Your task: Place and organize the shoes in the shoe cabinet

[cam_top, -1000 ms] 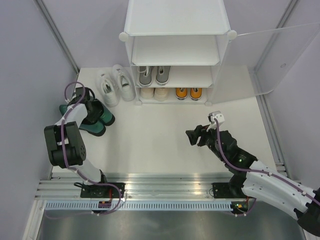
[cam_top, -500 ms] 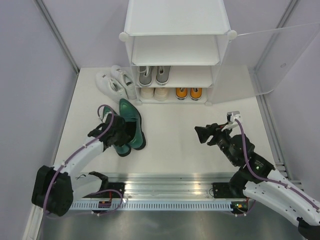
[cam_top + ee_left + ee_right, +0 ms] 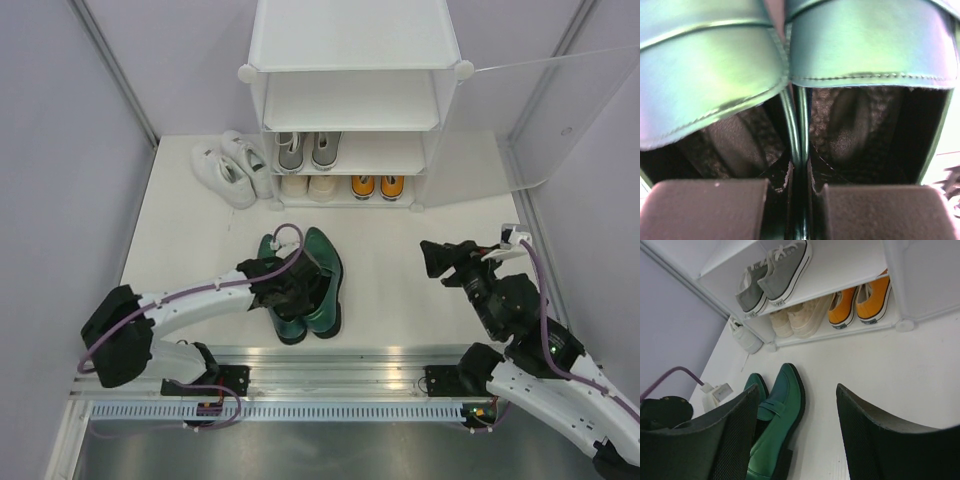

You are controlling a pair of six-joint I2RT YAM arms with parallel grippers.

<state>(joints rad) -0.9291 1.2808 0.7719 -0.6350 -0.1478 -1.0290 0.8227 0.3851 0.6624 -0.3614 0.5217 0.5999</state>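
Observation:
I should next slide the shoes to the bare floor near my empty right gripper, to the right of my left gripper in the top view, and let go of them there.
The glossy dark green shoes lie side by side on the floor in front of the shoe cabinet, toes toward it. My left gripper is shut on their two inner walls, pinched together between its fingers. They also show in the right wrist view. My right gripper is open and empty, above the floor to their right. Grey lace-ups sit on the middle shelf. The cream pair and orange pair sit on the bottom shelf. White sneakers lie on the floor left of the cabinet.
The cabinet's frosted door stands open at the right. The top shelf holds nothing visible. Purple-grey walls close in both sides. A metal rail runs along the near edge by the arm bases.
My left gripper has moved the green pair from the far left wall to the middle front of the floor. My right arm has drawn back to the right, still open.

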